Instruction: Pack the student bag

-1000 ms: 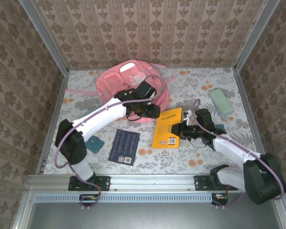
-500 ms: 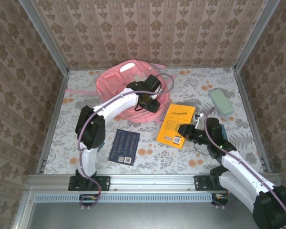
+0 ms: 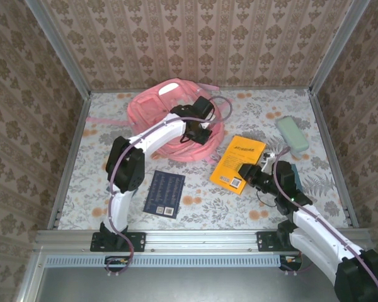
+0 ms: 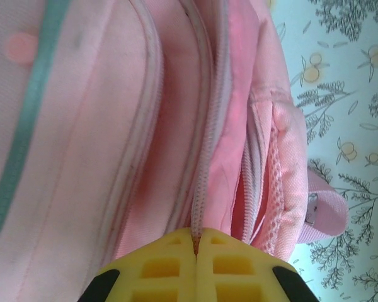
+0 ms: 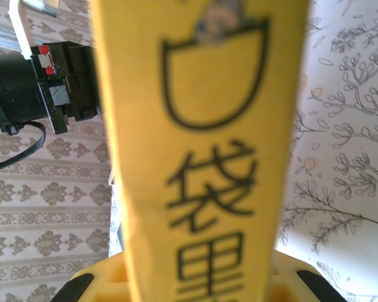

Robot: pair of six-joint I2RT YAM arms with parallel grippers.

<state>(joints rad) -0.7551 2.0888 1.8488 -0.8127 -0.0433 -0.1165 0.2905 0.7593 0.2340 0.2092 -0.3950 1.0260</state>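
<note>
Next, my right gripper carries the yellow book outward into the bag's zippered side and releases it. That side of the bag lies outward of my gripper.
The student bag, soft and pink, lies at the back of the table. My left gripper rests on the bag's right side. In the left wrist view the bag is seen close up, and my left gripper is shut on its pale zipper edge. My right gripper is shut on the near end of a yellow book, held tilted to the right of the bag. In the right wrist view the yellow book stands up from between my right gripper jaws.
A dark blue book lies flat near the front, left of centre. A pale green pencil case lies at the back right. The flowered table is fenced by metal rails and patterned walls.
My left gripper has shut on the bag's zipper edge after standing open. The left arm has swung in toward the bag. My right gripper has carried the yellow book up and to the right.
</note>
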